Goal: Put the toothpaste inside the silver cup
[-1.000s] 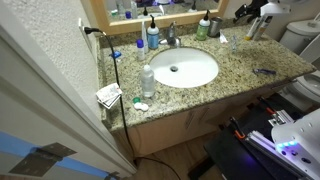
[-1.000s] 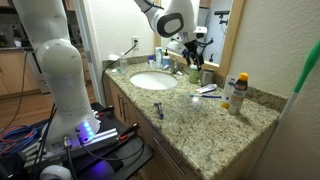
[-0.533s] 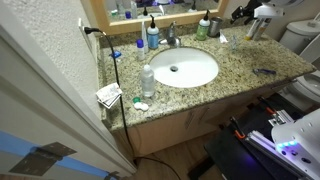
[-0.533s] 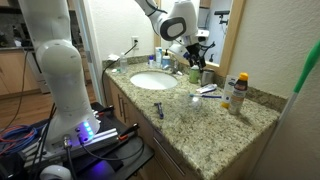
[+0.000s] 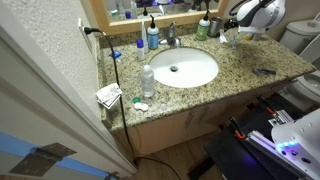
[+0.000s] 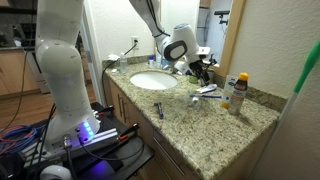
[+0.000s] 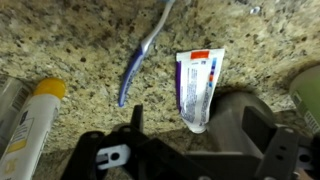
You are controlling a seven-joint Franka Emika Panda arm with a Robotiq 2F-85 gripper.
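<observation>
The toothpaste's crimped end (image 7: pixel 201 62) lies flat below my gripper, past the cap end, so I will lower my gripper toward it next. The open fingers will stay on both sides of the tube.
In the wrist view the toothpaste (image 7: pixel 198 86), a white tube with blue and red print, lies flat on the speckled granite counter with its cap end toward me. My gripper (image 7: pixel 197 130) is open and empty, low over the counter, with its dark fingers on either side of the tube's cap end. A blurred grey round shape, apparently the silver cup (image 7: pixel 232 108), stands just right of the tube, between the fingers. In an exterior view the gripper (image 6: pixel 200 68) hangs over the toothpaste (image 6: pixel 209 88) near the mirror wall.
A blue toothbrush (image 7: pixel 140 58) lies left of the tube. A yellow-capped bottle (image 7: pixel 30 115) lies further left and also shows in an exterior view (image 6: pixel 237 92). A pale green container (image 7: pixel 305 90) stands at the right. The sink (image 5: pixel 183 68) and a razor (image 5: pixel 263 71) are nearby.
The arm has come down and toward the back of the counter, bringing the gripper low over the toothpaste. The objects on the counter have not moved.
</observation>
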